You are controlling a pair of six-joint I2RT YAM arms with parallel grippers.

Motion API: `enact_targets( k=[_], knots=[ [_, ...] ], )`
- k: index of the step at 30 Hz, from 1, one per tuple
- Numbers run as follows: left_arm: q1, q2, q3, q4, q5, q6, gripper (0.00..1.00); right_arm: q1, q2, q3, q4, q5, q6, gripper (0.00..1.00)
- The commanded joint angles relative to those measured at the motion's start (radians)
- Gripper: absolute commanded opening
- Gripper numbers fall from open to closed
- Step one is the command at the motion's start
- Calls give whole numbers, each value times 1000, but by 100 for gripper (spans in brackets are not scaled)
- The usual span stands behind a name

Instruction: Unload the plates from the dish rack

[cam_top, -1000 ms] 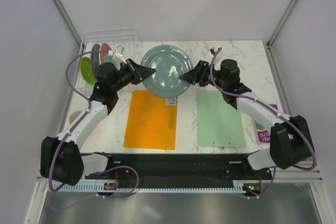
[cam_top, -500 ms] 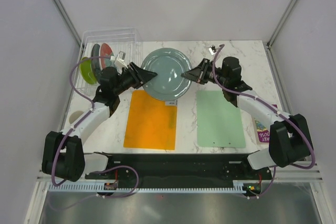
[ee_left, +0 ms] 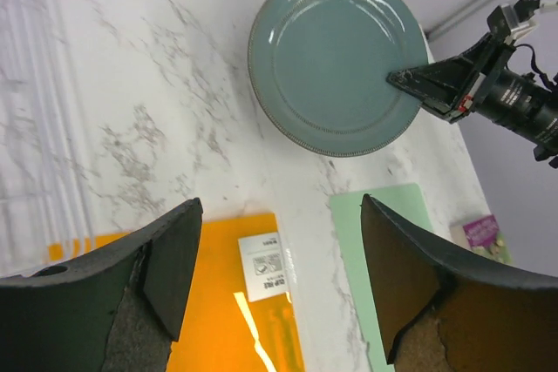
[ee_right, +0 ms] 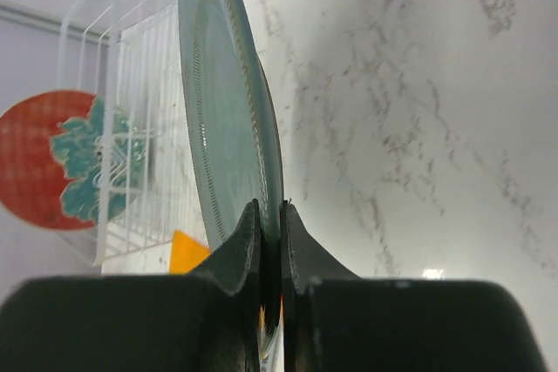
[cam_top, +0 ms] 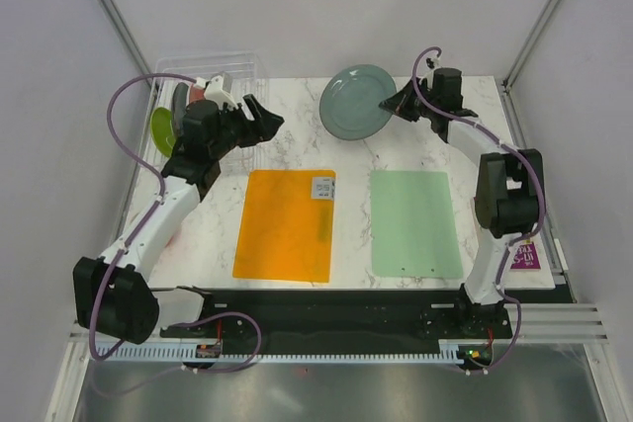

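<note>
Next, my right gripper moves down and tilts the grey-green plate [cam_top: 354, 102] level onto the marble table beyond the mats. That patch beside the dish rack is clear.
My right gripper [cam_top: 392, 104] is shut on the right rim of the grey-green plate [cam_top: 354, 102] and holds it tilted above the back of the table. Its wrist view shows the plate [ee_right: 225, 102] edge-on, with the rim pinched between the right gripper [ee_right: 271, 212] fingers. The left gripper [cam_top: 269, 122] stands open with nothing in it, to the left of the plate and beside the dish rack [cam_top: 235, 68]. A lime-green plate [cam_top: 163, 131], a dark plate [cam_top: 180, 102] and a red plate [cam_top: 199, 93] stand in the rack. The red plate with teal flowers [ee_right: 52, 163] also shows behind the rack's dividers [ee_right: 131, 137].
An orange mat [cam_top: 287, 226] and a pale green mat [cam_top: 415, 222] lie flat in front of the arms, the orange one with a white label [ee_left: 264, 265]. A purple booklet [cam_top: 525, 256] lies at the right edge. White walls close in the table.
The left gripper opened, let go of the grey-green plate and drew back toward the rack. The right gripper closed on the plate's rim and carried it toward the back right.
</note>
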Motion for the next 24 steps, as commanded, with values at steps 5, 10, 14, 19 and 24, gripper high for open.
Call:
enact_targets(
  k=[5,10,14,19,24],
  knots=[
    [-1,-44,98,-104,-315,312,100,-10,313,389,37,-102,69,0],
    [-1,-24,132,-143,-406,393,100,-8,422,455,34,-102,93,0],
    [0,-24,115,-144,-475,410,100,-8,444,428,46,-111,105,0],
    [0,-13,106,-149,-518,429,100,1,387,285,32,-87,99,0],
    [2,-10,101,-155,-537,423,100,12,330,156,12,-50,56,16]
  ],
)
